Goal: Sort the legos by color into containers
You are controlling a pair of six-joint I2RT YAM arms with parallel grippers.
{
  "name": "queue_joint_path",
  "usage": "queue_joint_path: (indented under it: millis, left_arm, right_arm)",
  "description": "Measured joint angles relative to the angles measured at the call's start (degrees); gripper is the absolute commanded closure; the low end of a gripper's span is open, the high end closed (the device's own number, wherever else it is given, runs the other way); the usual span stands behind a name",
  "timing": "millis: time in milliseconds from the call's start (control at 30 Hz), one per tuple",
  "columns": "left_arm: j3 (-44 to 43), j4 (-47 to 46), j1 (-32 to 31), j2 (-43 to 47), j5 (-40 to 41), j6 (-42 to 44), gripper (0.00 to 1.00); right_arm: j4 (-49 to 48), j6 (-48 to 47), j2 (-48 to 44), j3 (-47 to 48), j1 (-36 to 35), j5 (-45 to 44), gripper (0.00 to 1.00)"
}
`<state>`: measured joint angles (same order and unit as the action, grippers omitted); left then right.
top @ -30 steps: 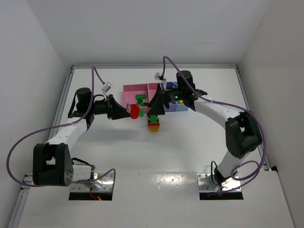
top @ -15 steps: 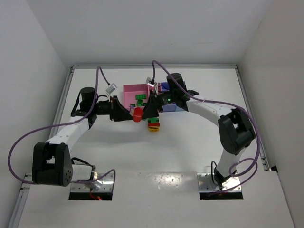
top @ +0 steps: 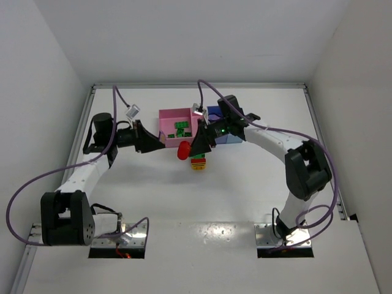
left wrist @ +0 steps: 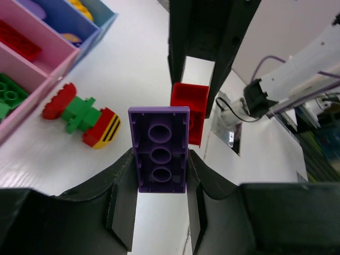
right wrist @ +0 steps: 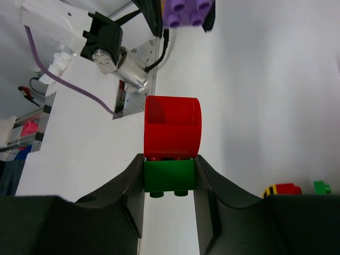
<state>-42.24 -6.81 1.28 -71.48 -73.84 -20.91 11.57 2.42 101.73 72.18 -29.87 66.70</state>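
The left gripper swings over the darker blue bin (top: 215, 111) holding purple pieces next, to release. The bin sits outward of the left gripper and to its right in the top view.
My left gripper (left wrist: 159, 160) is shut on a purple lego (left wrist: 159, 149) and holds it above the table. Facing it, my right gripper (right wrist: 170, 166) is shut on a green lego (right wrist: 170, 175) with a red rounded lego (right wrist: 172, 127) stuck on its far end. From above, that red lego (top: 182, 150) hangs between the left gripper (top: 160, 145) and the right gripper (top: 196, 146). Below them a multicolour clump (top: 198, 163) lies on the table. The containers (top: 166, 122) stand just behind, with green legos (top: 182, 128) in the wide pink bin.
In the left wrist view the narrow pink bin (left wrist: 50, 53) holds a red brick (left wrist: 18, 40), and the light blue bin (left wrist: 103, 16) holds yellow pieces (left wrist: 79, 5). White walls enclose the table on three sides. Purple cables loop above both arms.
The right gripper has shut on the green-and-red piece. The left arm has drawn back to the left with only the purple lego, so the pieces have come apart.
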Motion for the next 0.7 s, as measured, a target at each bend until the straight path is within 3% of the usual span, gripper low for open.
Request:
queue_joint_path:
  millis: [333, 500, 700]
  left_arm:
    - [1.29, -1.99, 1.03, 2.27, 3.48, -1.55, 0.99]
    - [1.16, 0.15, -0.02, 2.40, 10.88, -0.26, 0.93]
    - [-4.94, 3.72, -10.03, -0.20, 24.52, 2.16, 0.92]
  right_arm:
    - [7.04, -5.92, -4.24, -0.94, 3.19, -0.07, 1.00]
    - [7.39, -6.97, -9.73, -5.42, 4.52, -2.49, 1.00]
    - [5.57, -7.32, -21.20, -12.98, 8.74, -8.87, 1.00]
